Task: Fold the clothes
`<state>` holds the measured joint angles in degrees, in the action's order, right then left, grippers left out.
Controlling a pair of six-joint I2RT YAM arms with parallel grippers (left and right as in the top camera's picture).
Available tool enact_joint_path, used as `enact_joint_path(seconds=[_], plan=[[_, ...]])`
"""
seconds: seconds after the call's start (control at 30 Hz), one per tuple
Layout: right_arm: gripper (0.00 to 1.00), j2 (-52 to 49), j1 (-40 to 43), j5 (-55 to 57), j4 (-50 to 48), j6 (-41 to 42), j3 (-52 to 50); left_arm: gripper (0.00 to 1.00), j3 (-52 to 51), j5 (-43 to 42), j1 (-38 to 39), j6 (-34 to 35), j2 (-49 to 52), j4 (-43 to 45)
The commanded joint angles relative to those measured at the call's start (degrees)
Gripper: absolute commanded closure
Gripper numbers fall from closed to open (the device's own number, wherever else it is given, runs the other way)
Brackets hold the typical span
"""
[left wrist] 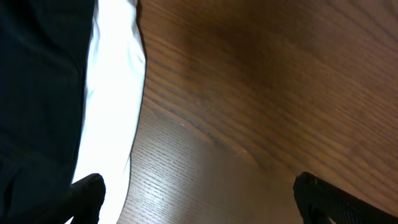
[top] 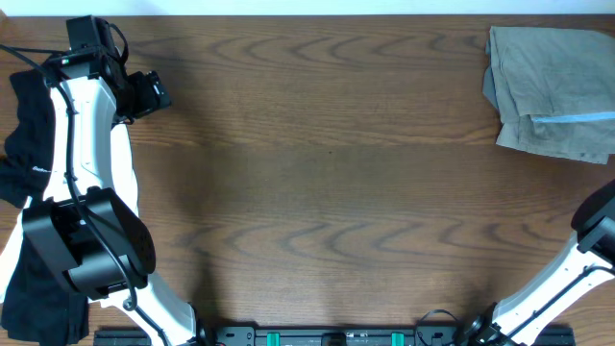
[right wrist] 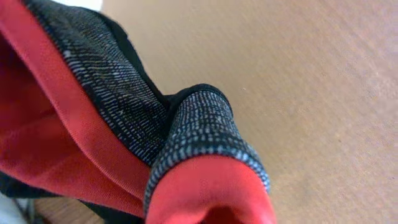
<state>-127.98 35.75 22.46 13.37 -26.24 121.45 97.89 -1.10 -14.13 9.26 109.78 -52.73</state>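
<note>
The flat, folded grey-green garment [top: 553,91] is to the left of my right gripper in the overhead view. I should swing my right gripper there, lower the red garment onto the grey-green one and release it.
A folded grey-green garment [top: 553,91] lies at the table's far right corner. Black clothes [top: 24,135] hang over the left edge and also show in the left wrist view [left wrist: 37,93]. My left gripper [top: 146,93] is at the far left, open and empty, its fingertips wide apart well above the table [left wrist: 202,199]. In the right wrist view a red garment with a black-and-grey patterned outer side [right wrist: 186,137] is bunched up right at the jaws and raised off the table. It hides the fingers. The right arm [top: 596,240] shows overhead, at the right edge.
The brown wooden table [top: 327,173] spans the overhead view. More black cloth [top: 38,288] lies under the left arm's base at the front left. A bright white strip [left wrist: 112,93] runs between the black cloth and the bare wood of the table.
</note>
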Motion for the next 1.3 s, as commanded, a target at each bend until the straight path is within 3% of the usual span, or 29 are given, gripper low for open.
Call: enact_joint_path(seconds=[0.0, 0.37, 0.8, 1.27], plan=[[0.99, 0.92, -0.04, -2.58, 0.66, -0.22, 2.29, 0.02, -0.61, 0.07, 0.11, 1.42, -0.68, 0.13], [0.99, -6.93, -5.27, -2.58, 2.6, 3.1, 2.29, 0.02, -0.61, 0.07, 0.11, 1.62, -0.68, 0.31], [0.99, -6.75, -15.96, 1.77, 1.92, 3.02, 2.49, 0.02, -0.61, 0.07, 0.11, 1.6, -0.68, 0.24], [0.98, -7.17, -25.79, 1.09, 13.94, 3.1, 2.47, 0.02, -0.61, 0.09, 0.11, 1.55, -0.68, 0.37]])
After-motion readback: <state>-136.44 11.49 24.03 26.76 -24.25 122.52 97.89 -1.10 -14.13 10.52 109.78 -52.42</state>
